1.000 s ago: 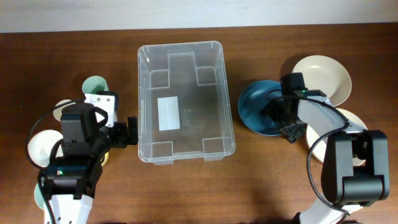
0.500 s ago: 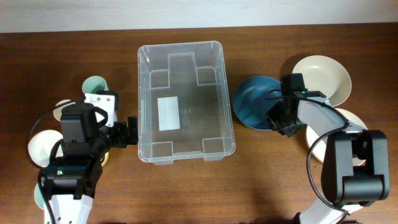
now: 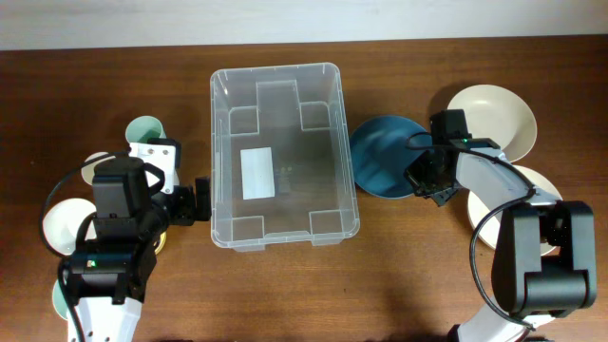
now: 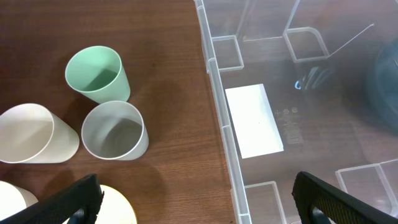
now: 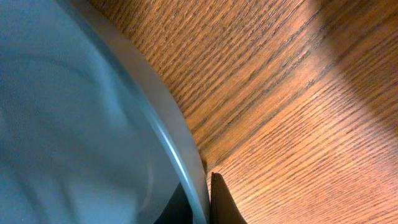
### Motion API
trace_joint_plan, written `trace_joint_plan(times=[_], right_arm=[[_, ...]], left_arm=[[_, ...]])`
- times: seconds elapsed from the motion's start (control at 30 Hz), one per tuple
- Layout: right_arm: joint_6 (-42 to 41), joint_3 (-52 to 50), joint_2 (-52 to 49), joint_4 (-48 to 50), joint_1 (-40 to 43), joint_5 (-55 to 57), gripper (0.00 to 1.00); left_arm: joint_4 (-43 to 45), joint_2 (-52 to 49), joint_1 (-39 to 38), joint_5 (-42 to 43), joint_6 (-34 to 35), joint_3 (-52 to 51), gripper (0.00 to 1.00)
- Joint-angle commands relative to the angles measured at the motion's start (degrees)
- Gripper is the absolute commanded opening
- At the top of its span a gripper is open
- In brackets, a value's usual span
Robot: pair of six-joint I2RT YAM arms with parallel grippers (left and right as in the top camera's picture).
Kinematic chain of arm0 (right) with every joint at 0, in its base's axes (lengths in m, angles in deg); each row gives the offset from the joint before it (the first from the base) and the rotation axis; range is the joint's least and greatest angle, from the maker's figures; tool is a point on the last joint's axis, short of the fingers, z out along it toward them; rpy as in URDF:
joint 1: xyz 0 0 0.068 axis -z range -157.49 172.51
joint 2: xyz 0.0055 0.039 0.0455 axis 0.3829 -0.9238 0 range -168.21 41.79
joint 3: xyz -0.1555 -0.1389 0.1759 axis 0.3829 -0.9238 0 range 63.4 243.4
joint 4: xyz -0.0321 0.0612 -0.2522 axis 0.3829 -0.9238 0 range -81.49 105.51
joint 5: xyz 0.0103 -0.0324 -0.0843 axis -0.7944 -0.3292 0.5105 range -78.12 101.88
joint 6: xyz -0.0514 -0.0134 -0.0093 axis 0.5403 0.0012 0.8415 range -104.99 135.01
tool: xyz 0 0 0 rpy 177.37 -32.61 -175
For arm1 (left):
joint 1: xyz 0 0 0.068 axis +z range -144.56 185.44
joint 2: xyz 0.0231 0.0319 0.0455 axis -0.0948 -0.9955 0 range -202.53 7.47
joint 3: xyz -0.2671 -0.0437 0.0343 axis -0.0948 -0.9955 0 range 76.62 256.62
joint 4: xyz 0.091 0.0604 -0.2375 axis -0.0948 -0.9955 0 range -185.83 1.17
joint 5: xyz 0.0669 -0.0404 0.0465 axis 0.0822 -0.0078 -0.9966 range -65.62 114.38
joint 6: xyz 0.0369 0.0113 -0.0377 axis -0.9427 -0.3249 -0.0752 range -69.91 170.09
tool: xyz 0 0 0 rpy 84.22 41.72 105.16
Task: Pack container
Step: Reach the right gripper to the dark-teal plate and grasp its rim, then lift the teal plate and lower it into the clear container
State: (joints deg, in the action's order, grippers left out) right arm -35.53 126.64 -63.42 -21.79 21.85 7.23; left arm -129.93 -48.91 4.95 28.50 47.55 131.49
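Note:
I should lift the bowl with my right gripper across the side of the container in between and release it on the container's empty bottom, which is to the left of my right gripper in the overhead view.
The container (image 3: 284,237), a large clear bin with a white label on its base, stands empty at the table's middle. A dark blue bowl (image 3: 382,157) sits tilted just right of it, close to its right wall. My right gripper (image 3: 425,178) is shut on the bowl's right rim. In the right wrist view the rim (image 5: 163,115) runs between the jaws, with one dark finger (image 5: 225,204) outside it. My left gripper (image 3: 196,201) is open beside the container's left wall (image 4: 219,106). Its fingers (image 4: 73,200) straddle that wall with nothing held.
Left of the container stand a green cup (image 4: 96,73), a grey-white cup (image 4: 115,130) and a cream cup (image 4: 32,134), with a pale yellow dish (image 4: 119,208) below. Two cream bowls (image 3: 496,119) (image 3: 534,188) lie at the right.
My right gripper has shut on the blue bowl's rim, and the bowl has shifted left toward the container. The left arm has not moved.

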Motion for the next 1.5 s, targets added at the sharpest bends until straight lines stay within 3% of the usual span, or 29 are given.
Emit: trace_joint_plan(times=[0.0, 0.6, 0.73, 0.83, 0.97, 1.2, 1.47], right_arm=[[0.5, -0.9, -0.9, 0.4, 0.0, 1.8, 0.04], [11.2, 7.2, 19.5, 5.6, 0.0, 4.9, 0.04], [25.7, 7.3, 25.7, 12.9, -1.9, -0.7, 0.04], [35.7, 9.4, 27.1, 12.8, -5.1, -4.8, 0.04], [43.6, 15.7, 25.8, 4.7, -11.5, -3.3, 0.04], [42.0, 31.6, 16.7, -7.2, -20.8, 5.8, 0.04], [39.1, 37.8, 0.1, -6.1, -25.1, 5.4, 0.04]], left_arm=[[0.2, 0.0, -0.2, 0.6, 0.4, 1.3, 1.0], [0.2, 0.0, -0.2, 0.6, 0.3, 1.3, 0.99], [0.2, 0.0, -0.2, 0.6, 0.4, 1.3, 0.99], [0.2, 0.0, -0.2, 0.6, 0.4, 1.3, 0.99], [0.2, 0.0, -0.2, 0.6, 0.4, 1.3, 1.0], [0.2, 0.0, -0.2, 0.6, 0.4, 1.3, 1.0], [0.2, 0.0, -0.2, 0.6, 0.4, 1.3, 0.99]])
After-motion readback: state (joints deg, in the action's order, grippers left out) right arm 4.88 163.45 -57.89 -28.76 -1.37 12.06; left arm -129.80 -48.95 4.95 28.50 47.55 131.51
